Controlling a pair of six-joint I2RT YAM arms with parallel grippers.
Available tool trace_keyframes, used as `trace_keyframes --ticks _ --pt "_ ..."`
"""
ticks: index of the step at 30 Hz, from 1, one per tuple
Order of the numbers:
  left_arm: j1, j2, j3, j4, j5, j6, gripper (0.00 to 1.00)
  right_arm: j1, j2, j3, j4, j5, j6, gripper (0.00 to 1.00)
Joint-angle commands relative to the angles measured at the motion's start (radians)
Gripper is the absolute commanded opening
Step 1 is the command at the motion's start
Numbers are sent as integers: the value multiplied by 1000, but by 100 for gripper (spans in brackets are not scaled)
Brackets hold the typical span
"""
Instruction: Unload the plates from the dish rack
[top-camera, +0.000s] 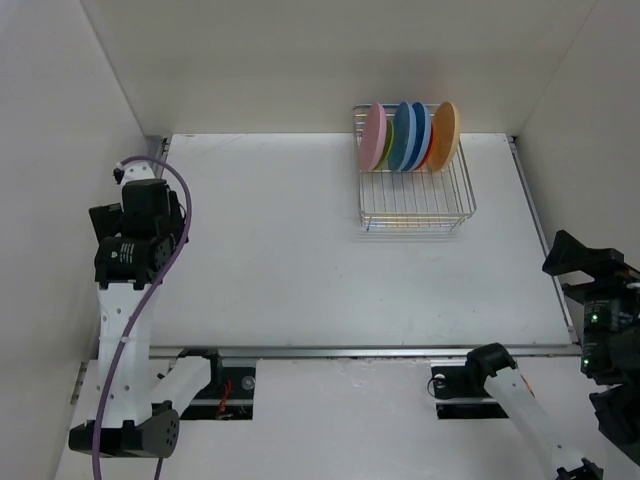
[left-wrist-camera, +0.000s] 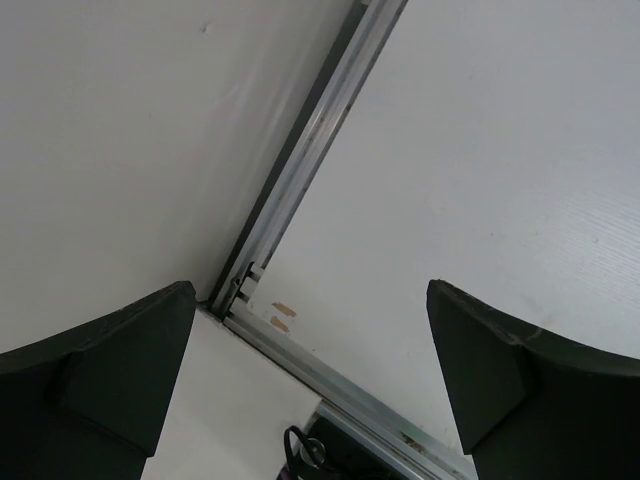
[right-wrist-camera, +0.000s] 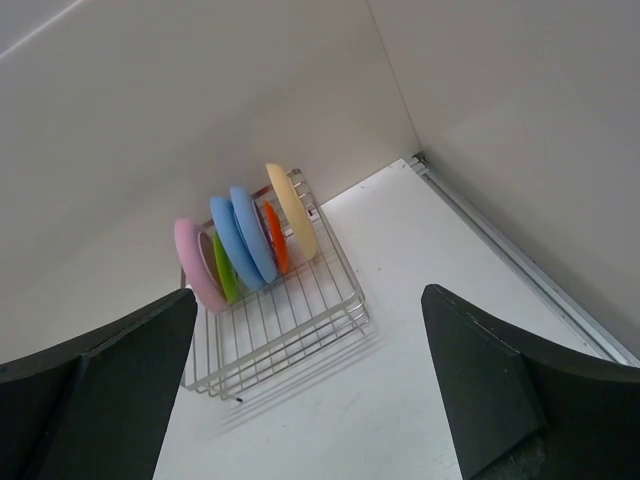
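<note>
This plate ends the plate row, so my right gripper should go outward and left in the top view and close on the pale yellow-orange plate's near rim (top-camera: 440, 163) (right-wrist-camera: 309, 245).
The silver wire dish rack (top-camera: 415, 205) stands at the back right of the white table. Several plates stand upright in its far half: pink (top-camera: 373, 137), lime green (top-camera: 387, 152), two blue (top-camera: 404, 137), red-orange (top-camera: 431, 152) and pale yellow-orange (top-camera: 445, 133). The right wrist view shows the rack (right-wrist-camera: 290, 320) and the same plates, from pink (right-wrist-camera: 195, 262) to pale yellow-orange (right-wrist-camera: 292, 210). My right gripper (right-wrist-camera: 308, 292) is open and empty, well short of the rack, at the table's right edge (top-camera: 590, 262). My left gripper (left-wrist-camera: 310, 287) is open and empty above the table's left edge.
White walls enclose the table on the left, back and right. An aluminium rail (top-camera: 360, 350) runs along the near edge, another (right-wrist-camera: 510, 240) along the right edge. A purple cable (top-camera: 183, 205) loops off the left arm. The rack's near half holds no plates.
</note>
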Motion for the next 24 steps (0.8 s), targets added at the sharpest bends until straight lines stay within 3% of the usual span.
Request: trace_keyframes --ticks 1,8,11,15,16,20,23,24 --pt "4 -15 -9 15 1 -10 100 -1 26 -10 34 2 -12 100" --pt "13 5 -9 15 10 -10 100 -1 70 -70 195 -135 -113 100" --pt "13 16 -9 15 31 -10 100 -1 237 -52 256 -135 -124 100" --pt "13 36 -20 15 31 -10 100 -1 619 149 252 -71 -124 100" --pt "13 36 -20 15 31 -10 100 -1 785 194 241 -48 -124 100" --pt "13 68 -20 15 50 0 100 -81 1164 442 241 -52 -113 100" --pt "13 106 -20 15 50 0 100 -162 1418 657 218 -148 -55 89" --pt "13 118 -9 15 50 0 100 -173 1474 706 218 -149 -55 79"
